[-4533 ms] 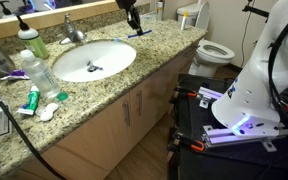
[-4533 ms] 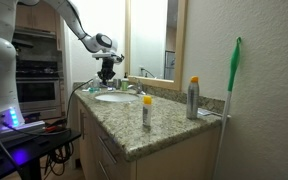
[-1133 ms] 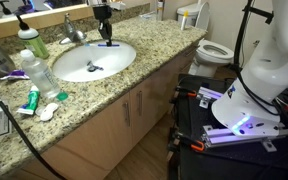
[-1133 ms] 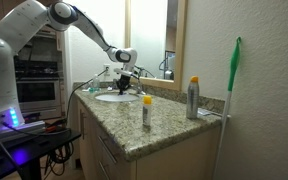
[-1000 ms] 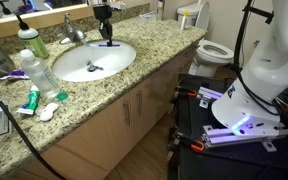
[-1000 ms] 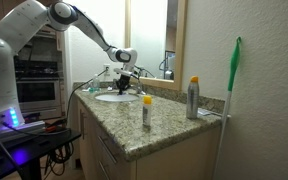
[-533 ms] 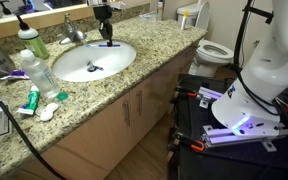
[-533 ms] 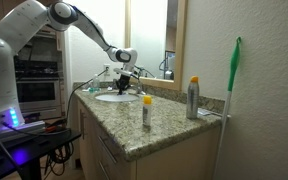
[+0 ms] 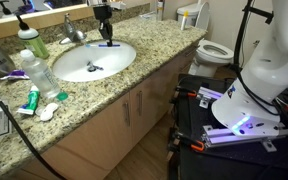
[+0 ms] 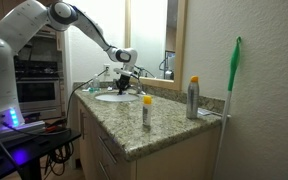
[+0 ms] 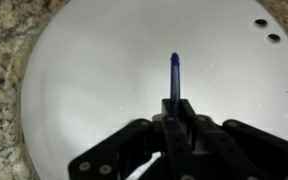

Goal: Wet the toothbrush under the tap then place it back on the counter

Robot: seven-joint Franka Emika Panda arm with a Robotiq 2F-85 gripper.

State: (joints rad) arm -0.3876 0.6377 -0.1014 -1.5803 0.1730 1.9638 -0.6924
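Note:
My gripper goes left in the wrist view next, past the basin's rim, and down to the bare granite counter. It releases the toothbrush there, since it hangs over the basin.
My gripper [image 9: 106,30] is shut on the toothbrush [image 9: 108,43], a slim blue stick, and holds it over the inside of the white basin [image 9: 84,65]. In the wrist view the blue toothbrush [image 11: 174,75] sticks out from between my shut jaws [image 11: 174,108], above the white basin [image 11: 94,80]. The chrome tap [image 9: 72,31] stands at the back of the basin, to the left of my gripper and apart from it. The speckled granite counter [image 9: 149,55] runs around the basin. In an exterior view my gripper [image 10: 125,72] hangs above the basin [image 10: 116,97].
A clear bottle with white cap [image 9: 39,70], a green bottle [image 9: 32,40] and a green-and-white tube [image 9: 31,100] sit left of the basin. A small bottle [image 10: 146,110] and a tall spray can [image 10: 193,98] stand on the near counter. A toilet [image 9: 212,48] is beyond the counter's end.
Since 4.5 s ago my gripper has carried the toothbrush to the right and down to over the basin. Over the last second nothing has visibly moved.

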